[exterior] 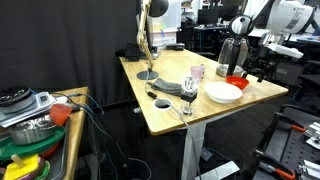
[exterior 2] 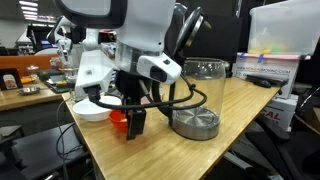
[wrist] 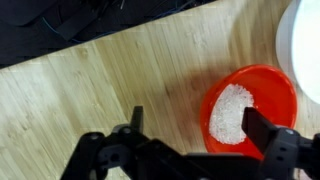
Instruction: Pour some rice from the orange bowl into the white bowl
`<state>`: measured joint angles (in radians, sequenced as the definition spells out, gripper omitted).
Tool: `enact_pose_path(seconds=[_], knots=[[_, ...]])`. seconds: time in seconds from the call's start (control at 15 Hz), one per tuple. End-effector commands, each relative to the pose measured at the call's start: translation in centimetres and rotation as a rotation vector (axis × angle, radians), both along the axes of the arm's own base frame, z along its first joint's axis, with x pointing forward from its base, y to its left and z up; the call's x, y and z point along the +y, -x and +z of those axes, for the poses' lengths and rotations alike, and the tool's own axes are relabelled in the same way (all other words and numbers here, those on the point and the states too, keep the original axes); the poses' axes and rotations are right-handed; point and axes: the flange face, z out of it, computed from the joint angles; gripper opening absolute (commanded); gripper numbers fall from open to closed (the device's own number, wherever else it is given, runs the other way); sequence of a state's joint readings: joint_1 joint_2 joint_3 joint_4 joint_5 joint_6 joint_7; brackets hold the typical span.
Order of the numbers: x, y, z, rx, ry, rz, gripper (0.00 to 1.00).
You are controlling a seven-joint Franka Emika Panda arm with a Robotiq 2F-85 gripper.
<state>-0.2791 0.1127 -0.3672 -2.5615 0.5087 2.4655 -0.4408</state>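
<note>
The orange bowl's rim (exterior: 246,80) (wrist: 205,114) opposite the white bowl lies below my gripper, between its open fingers, so my gripper lowers and closes on it next.
The orange bowl (wrist: 252,104) holds white rice and stands on the wooden table. It also shows in both exterior views (exterior: 236,81) (exterior 2: 118,120). The white bowl (wrist: 306,45) sits right beside it, cut off at the wrist view's right edge; it also shows in both exterior views (exterior: 224,93) (exterior 2: 90,110). My gripper (wrist: 198,122) is open and empty. It hangs low over the orange bowl's rim, one finger over the rice and the other over bare table. In an exterior view the gripper (exterior 2: 133,120) partly hides the orange bowl.
A pale pink cup (exterior: 197,71), a desk lamp (exterior: 147,40) and metal items (exterior: 175,88) stand on the table (exterior: 170,110). A clear glass container (exterior 2: 196,100) stands close to the arm. Black cables lie beyond the table's edge (wrist: 80,25).
</note>
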Motion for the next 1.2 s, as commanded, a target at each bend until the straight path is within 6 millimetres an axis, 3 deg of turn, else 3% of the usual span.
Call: enact_pose_path(seconds=[0.0, 0.53, 1.13], knots=[[-0.1, 0.1, 0.0, -0.002, -0.013, -0.015, 1.00], [-2.3, 0.5, -0.7, -0.015, -0.057, -0.142, 1.00], [0.3, -1.2, -2.5, 0.013, -0.081, -0.109, 1.00]])
